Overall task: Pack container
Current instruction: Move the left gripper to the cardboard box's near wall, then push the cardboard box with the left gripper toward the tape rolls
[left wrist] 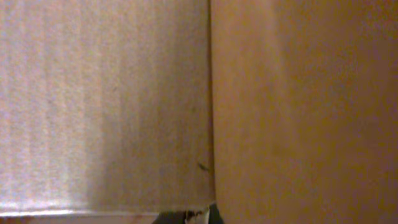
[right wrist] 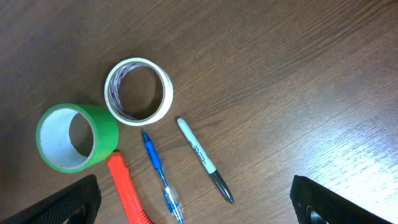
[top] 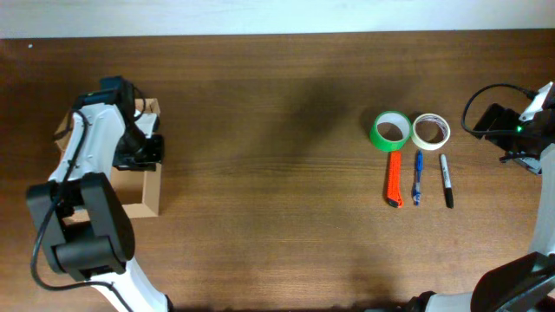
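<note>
I will bring the container [top: 149,192] with my left gripper to the right in the overhead view, to the bare table beside the green tape roll, near the items, and release it there.
The container [top: 149,192], a tan cardboard box, stands open at the table's left edge, partly under my left arm. My left gripper [top: 144,146] sits at the box's right wall. The left wrist view shows mostly cardboard [left wrist: 106,106] up close, and the tips of the closed jaws show at the bottom. My right gripper [right wrist: 196,208] is open and empty at the far right [top: 496,123]. It hovers beside a green tape roll [top: 391,131] [right wrist: 104,134], a white tape roll [top: 431,131] [right wrist: 165,93], an orange box cutter [top: 395,179] [right wrist: 127,193], a blue pen [top: 417,178] [right wrist: 158,174] and a black marker [top: 447,180] [right wrist: 202,158].
The brown wooden table [top: 277,173] runs between the box on the left and the row of items on the right. A black cable [top: 486,100] loops at the right arm near the table's right edge.
</note>
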Controlling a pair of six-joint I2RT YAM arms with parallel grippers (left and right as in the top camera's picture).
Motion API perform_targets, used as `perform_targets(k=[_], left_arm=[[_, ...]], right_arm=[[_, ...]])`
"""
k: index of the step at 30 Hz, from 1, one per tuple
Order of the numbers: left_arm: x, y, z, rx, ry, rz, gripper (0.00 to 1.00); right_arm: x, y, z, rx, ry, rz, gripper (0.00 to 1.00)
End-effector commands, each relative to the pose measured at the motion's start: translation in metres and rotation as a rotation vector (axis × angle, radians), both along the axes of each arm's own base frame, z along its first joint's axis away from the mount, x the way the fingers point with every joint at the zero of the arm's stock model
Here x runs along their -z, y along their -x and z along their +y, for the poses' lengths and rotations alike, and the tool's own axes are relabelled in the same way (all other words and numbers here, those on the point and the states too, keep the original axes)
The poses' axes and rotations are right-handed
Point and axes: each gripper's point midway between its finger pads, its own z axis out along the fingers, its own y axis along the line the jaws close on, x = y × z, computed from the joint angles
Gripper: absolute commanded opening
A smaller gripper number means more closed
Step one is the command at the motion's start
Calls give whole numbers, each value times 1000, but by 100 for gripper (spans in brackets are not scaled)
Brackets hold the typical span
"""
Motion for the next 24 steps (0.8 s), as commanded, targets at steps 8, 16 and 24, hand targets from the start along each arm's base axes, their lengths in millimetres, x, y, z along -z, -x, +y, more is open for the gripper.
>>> perform_targets(k=[8,16,24], left_arm=[[-86,-66,-92,84,4,-242,2],[-172,-91,-158,181,86,-457,1],[-239,-88,-222,303,235,-619,2]], right_arm=[[-8,-4,-2,7,-2,-24,99],[-8,-4,-1,36,-16,-28,99],[-7,-3,0,35,-20,-21,99]])
